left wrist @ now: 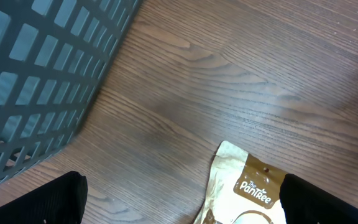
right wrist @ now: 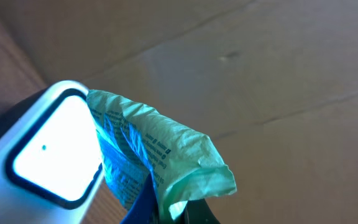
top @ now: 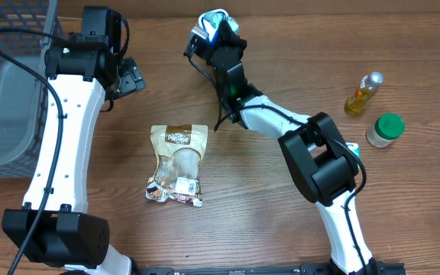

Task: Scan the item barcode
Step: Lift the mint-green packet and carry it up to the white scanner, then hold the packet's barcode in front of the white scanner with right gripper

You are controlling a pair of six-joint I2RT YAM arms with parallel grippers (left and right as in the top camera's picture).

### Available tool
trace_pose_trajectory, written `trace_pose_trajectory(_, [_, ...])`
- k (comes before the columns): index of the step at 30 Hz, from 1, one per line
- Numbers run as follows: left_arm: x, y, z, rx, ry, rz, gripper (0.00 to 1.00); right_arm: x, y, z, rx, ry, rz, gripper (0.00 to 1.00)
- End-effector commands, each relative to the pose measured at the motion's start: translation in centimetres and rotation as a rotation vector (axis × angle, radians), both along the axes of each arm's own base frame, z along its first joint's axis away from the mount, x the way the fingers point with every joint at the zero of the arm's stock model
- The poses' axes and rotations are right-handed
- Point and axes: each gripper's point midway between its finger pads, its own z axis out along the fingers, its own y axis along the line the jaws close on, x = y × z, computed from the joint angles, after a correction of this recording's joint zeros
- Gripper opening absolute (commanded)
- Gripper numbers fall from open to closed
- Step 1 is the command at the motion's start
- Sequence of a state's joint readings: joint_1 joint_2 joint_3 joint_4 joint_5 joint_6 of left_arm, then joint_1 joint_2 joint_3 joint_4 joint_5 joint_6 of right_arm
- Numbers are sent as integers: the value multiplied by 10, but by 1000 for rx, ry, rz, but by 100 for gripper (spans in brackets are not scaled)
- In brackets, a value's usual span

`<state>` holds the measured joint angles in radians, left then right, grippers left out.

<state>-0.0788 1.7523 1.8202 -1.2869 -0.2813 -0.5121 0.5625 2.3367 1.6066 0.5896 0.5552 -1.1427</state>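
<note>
The right gripper carries the packet (top: 218,21) back over clear wood between the pouch and the jar next, then lowers it and releases it.
My right gripper (top: 221,38) reaches to the table's far edge, shut on a crumpled blue-and-green packet (top: 218,21). In the right wrist view the packet (right wrist: 166,155) rises from the shut right gripper (right wrist: 182,214) and its printed side lies against the lit window of a white scanner (right wrist: 45,158). From overhead the scanner (top: 199,33) can't be told apart from the packet. My left gripper (top: 128,76) hovers open near the basket, holding nothing. Its black fingers (left wrist: 42,202) stand wide apart above the wood.
A gold "PanTree" pouch (top: 178,164) lies flat mid-table, and its top edge (left wrist: 247,183) shows in the left wrist view. A dark mesh basket (top: 6,84) fills the left edge. An oil bottle (top: 363,93) and a green-capped jar (top: 386,130) stand at the right.
</note>
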Motion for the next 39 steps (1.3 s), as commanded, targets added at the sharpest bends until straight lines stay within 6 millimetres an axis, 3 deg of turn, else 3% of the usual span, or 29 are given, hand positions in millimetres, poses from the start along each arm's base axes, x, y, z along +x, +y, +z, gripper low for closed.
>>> trace_pose_trajectory(1, [2,-3,12,17,-30,-25,100,5,0,2,10,-38,11,4])
trace_pose_trajectory(17, [2,-3,12,17,-29,-25,100,10,-7,-49,-37,48,5,4])
trace_pose_trajectory(24, [2,-3,12,17,-30,-25,99,7,6,-51,-37,58,56,4])
trace_pose_trajectory(29, [2,-3,12,17,-30,-25,99,6,3,-61,-59,94,48,4])
trace_pose_trajectory(34, [2,-3,12,17,-30,-25,99,6,1,-53,-52,78,31,4])
trace_pose_trajectory(39, [2,-3,12,17,-30,-25,100,5,-2,-9,46,23,14,3])
